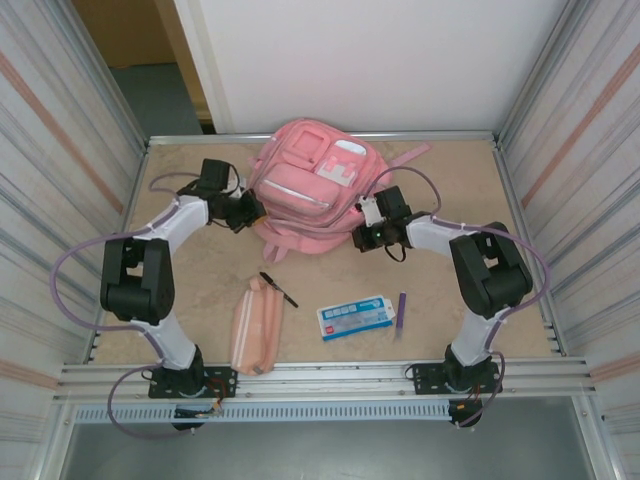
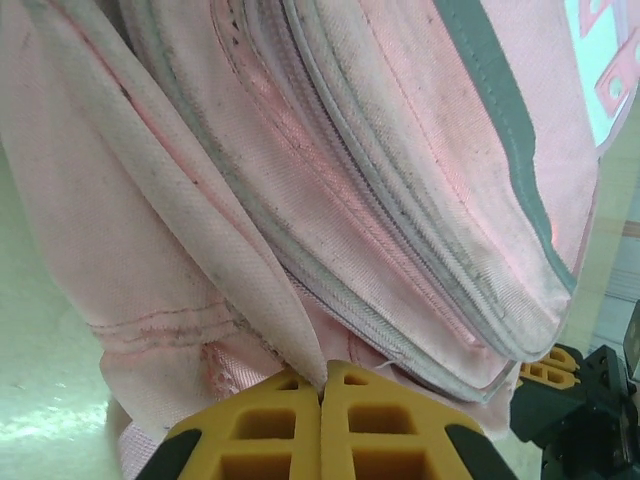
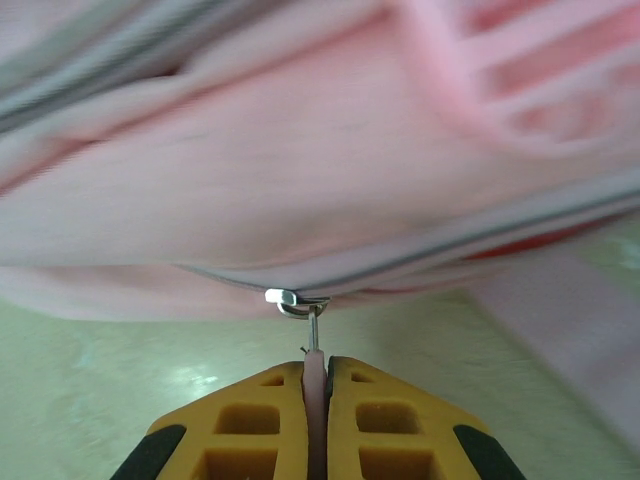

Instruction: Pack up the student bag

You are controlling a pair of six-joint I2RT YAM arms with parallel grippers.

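Observation:
The track goes on past the slider, so my right gripper should next pull the tab along the bag (image 3: 300, 180) to the zip line by the pale strap (image 3: 565, 220) and let it go.
The student bag (image 1: 310, 185), a large pink backpack with pale patches, lies at the back middle of the table. My left gripper (image 1: 252, 212) is at its left side, shut on a fold of pink fabric (image 2: 250, 290) beside a grey zip line; the yellow fingertips (image 2: 290, 400) meet on the cloth. My right gripper (image 1: 362, 232) is at the bag's lower right edge. In the right wrist view the bag (image 3: 300, 180) spreads across the top, and my right gripper (image 3: 316, 365) is shut on the pink zip pull tab hanging from the metal slider (image 3: 290, 299).
A salmon-pink pencil case (image 1: 258, 325) lies near the front left, with a black pen (image 1: 278, 289) just behind it. A blue-and-white flat box (image 1: 356, 317) and a purple pen (image 1: 401, 312) lie front right. Corrugated metal walls (image 1: 60, 180) close in both sides.

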